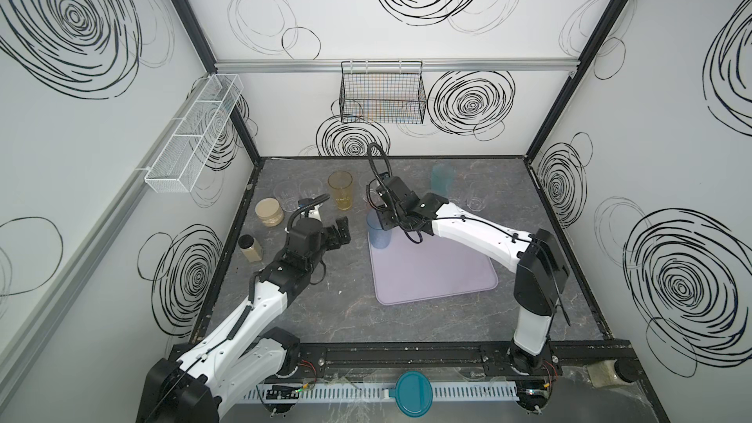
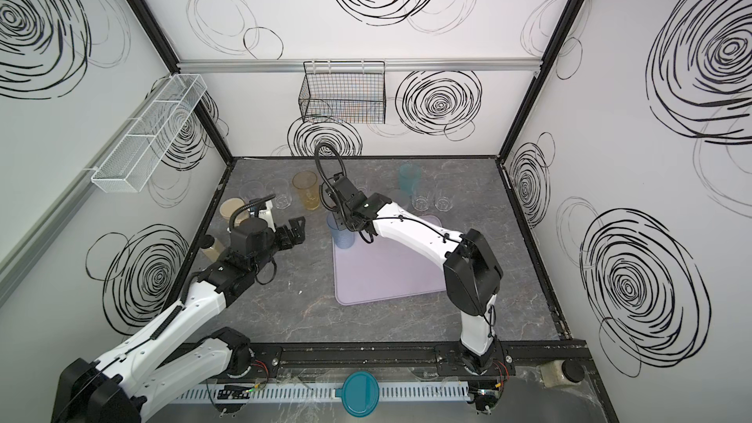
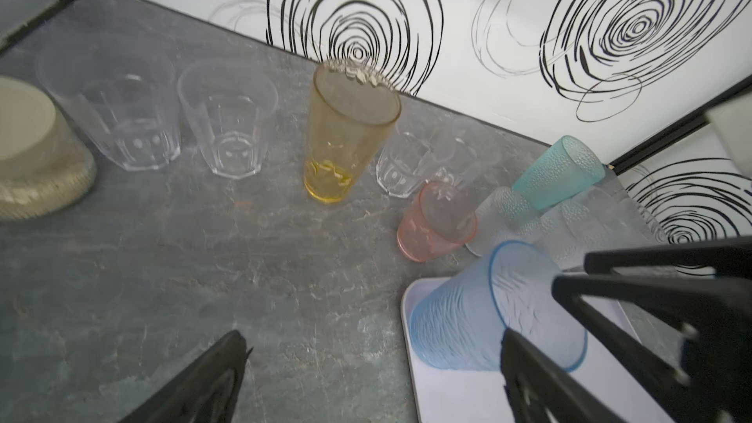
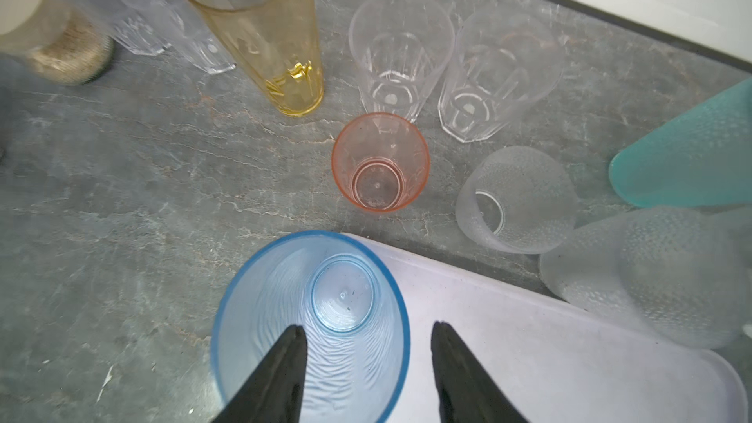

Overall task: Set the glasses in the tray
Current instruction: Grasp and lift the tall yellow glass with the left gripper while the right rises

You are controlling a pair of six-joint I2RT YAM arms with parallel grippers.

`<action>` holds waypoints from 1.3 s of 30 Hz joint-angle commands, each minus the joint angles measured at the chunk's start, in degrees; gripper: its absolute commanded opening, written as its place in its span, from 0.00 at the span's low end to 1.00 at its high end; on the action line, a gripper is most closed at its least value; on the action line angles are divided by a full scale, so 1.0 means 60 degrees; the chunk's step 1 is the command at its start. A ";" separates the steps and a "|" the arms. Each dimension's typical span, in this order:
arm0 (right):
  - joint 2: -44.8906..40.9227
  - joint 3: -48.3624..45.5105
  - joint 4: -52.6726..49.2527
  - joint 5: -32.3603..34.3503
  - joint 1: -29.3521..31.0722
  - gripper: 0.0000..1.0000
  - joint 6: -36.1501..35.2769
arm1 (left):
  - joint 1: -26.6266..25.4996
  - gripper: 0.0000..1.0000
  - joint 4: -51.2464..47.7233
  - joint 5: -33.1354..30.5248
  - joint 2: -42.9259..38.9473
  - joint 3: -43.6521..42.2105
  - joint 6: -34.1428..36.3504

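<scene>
The amber glass's upturned opening has room for one finger. I will move my left gripper outward and put its open fingers on both sides of the amber glass's rim nearest the jars.
A tall blue glass (image 1: 378, 233) (image 4: 309, 319) stands upright in the far left corner of the lilac tray (image 1: 439, 274) (image 4: 529, 339). My right gripper (image 4: 369, 325) is open over its rim, one finger inside the glass and one outside above the tray, neither touching the wall. My left gripper (image 1: 344, 231) (image 3: 374, 333) is open and empty above bare table, left of the tray. On the table behind it stand an amber glass (image 1: 341, 190), a pink glass (image 4: 380, 162), a teal glass (image 1: 442, 181), clear glasses (image 1: 289, 196) and frosted glasses (image 4: 517, 201).
Two lidded jars with beige contents (image 1: 269, 212) (image 1: 250, 248) stand by the left wall. A black wire basket (image 1: 382, 93) hangs on the back wall and a white mesh one (image 1: 195, 132) on the left wall. A round teal lid (image 1: 415, 392) lies past the front rail.
</scene>
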 commanded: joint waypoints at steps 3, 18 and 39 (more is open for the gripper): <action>-0.2052 -0.1483 0.0695 -0.0320 0.0073 0.61 0.0127 | 0.1207 0.93 -0.0804 0.1567 0.1596 0.2314 0.1467; -0.4406 -0.5623 0.2383 -0.0433 -0.0495 0.63 0.0923 | 0.2334 0.75 -0.3080 0.2086 0.7411 0.7857 0.3085; -0.3265 -0.5430 0.1636 -0.1017 -0.0871 0.63 0.1191 | 0.2003 0.47 -0.3266 0.0536 0.9571 0.9328 0.3682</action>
